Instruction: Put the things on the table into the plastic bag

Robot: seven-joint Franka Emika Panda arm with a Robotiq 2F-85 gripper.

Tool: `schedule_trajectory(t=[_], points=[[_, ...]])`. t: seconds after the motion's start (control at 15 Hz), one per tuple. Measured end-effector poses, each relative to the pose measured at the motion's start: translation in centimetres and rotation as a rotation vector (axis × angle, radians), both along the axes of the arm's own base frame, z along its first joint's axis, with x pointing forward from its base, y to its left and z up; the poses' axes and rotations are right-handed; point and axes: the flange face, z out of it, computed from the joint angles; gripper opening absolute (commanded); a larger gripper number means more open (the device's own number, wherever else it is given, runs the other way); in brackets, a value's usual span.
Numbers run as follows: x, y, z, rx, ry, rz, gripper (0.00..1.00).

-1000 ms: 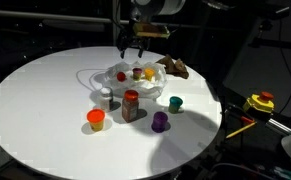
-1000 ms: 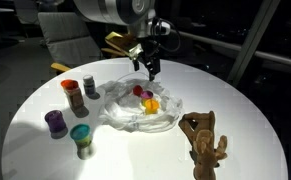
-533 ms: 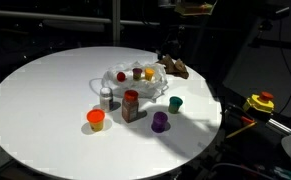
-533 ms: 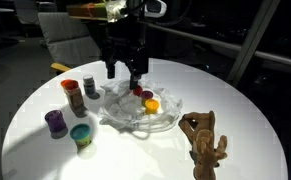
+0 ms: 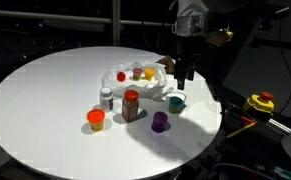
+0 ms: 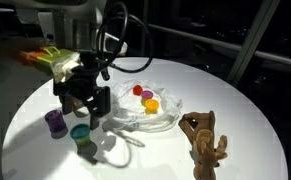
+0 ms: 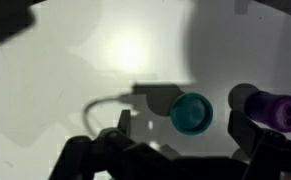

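Observation:
The robot's gripper will come down with its fingers on both sides of the green rim [image 6: 80,130] [image 7: 191,113] and close, because the green cup stands below it and the table between it and the purple cup is clear.
My gripper [image 5: 182,80] hangs open just above the green cup [image 5: 175,102], near the table's [image 5: 45,90] edge. In the wrist view the green cup [image 7: 192,112] lies between the two dark fingers [image 7: 112,140], with the gripper [image 7: 180,140] touching nothing. The purple cup [image 7: 280,108] stands beside it. The plastic bag [image 6: 157,118] lies open mid-table with red and yellow bits inside. An orange cup [image 5: 96,119], a red-capped jar [image 5: 131,104] and a white bottle [image 5: 106,98] stand near the plastic bag [image 5: 125,78]. The brown plush toy [image 6: 205,140] lies apart from the gripper [image 6: 82,110].
A yellow-and-red device [image 5: 260,102] sits off the table beyond its edge. The surroundings are dark, with a chair [image 6: 65,30] behind the table. The curved shadow of the arm's cable shows in the wrist view.
The arm has swung away from above the plastic bag and come down over the green cup. The jaws have stayed open, and no item has moved.

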Motion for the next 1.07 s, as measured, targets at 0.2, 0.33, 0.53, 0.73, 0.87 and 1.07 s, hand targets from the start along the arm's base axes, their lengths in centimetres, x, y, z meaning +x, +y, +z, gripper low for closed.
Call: schedule_trajectory(t=[0.2, 0.33, 0.53, 0.73, 0.87, 1.07], points=[[-2.4, 1.3, -2.0, 0.021, -0.041, 0.052, 1.00], [-3.4, 2.0, -2.7, 0.028, -0.105, 0.076, 1.00], [-4.1, 2.8, -3.6, 0.027, -0.196, 0.119, 1.00], [-3.9, 3.2, -4.6, 0.024, -0.238, 0.140, 1.00], [-3.9, 3.2, -5.3, 0.020, -0.249, 0.145, 0.75], [-4.0, 2.8, -6.2, 0.007, -0.249, 0.141, 0.58]])
